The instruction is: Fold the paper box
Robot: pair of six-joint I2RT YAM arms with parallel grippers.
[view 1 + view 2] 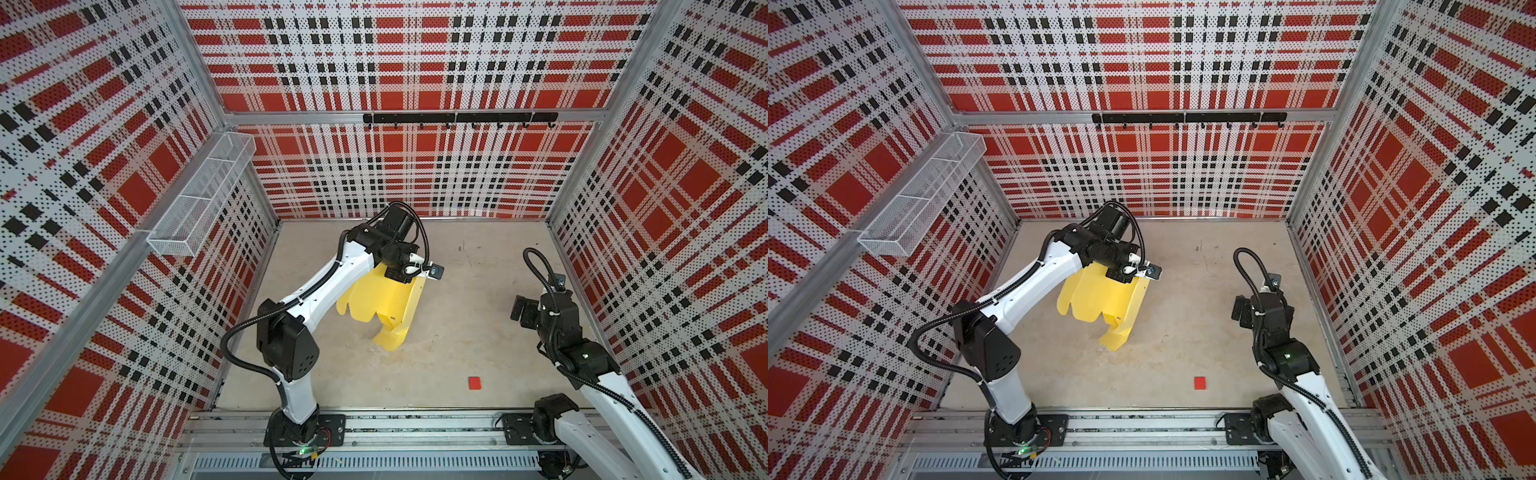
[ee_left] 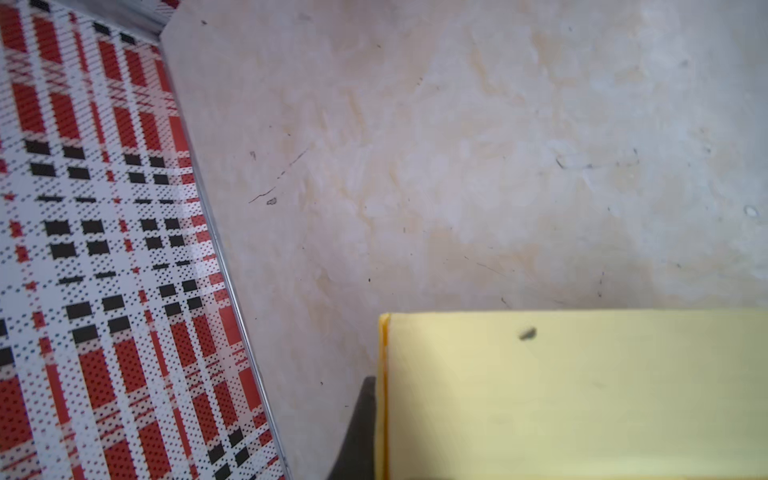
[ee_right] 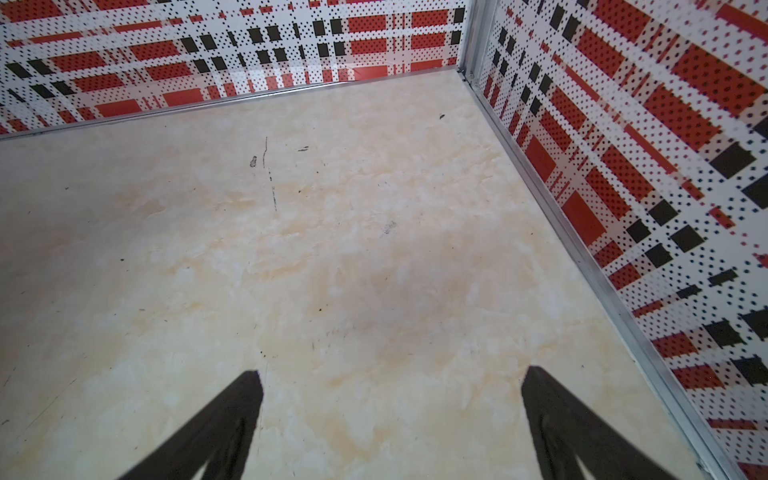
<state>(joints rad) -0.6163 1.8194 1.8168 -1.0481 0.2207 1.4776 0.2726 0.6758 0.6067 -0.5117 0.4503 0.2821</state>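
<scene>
Next, the left gripper brings the paper box (image 1: pixel 382 307) down and back with a turn onto the bare tabletop beneath its flaps to release it, as the box hangs raised.
The paper box (image 1: pixel 382 307) (image 1: pixel 1100 303) is a pale yellow card sheet, partly folded, with rounded flaps hanging toward the table. My left gripper (image 1: pixel 405 279) (image 1: pixel 1125 277) is shut on its upper edge and holds it up near the table's middle. In the left wrist view one dark finger (image 2: pixel 365 415) presses against the edge of the card (image 2: pixel 582 395); the other finger is hidden behind it. My right gripper (image 1: pixel 519 309) (image 1: pixel 1239 309) hovers at the right side, apart from the box. It is open (image 3: pixel 390 390) over bare table, with nothing between its fingers.
A tiny red square (image 1: pixel 474 382) (image 1: pixel 1200 382) lies near the front of the table. A wire basket (image 1: pixel 199 195) hangs on the left wall and a black hook rail (image 1: pixel 459 118) on the back wall. Plaid walls close in three sides.
</scene>
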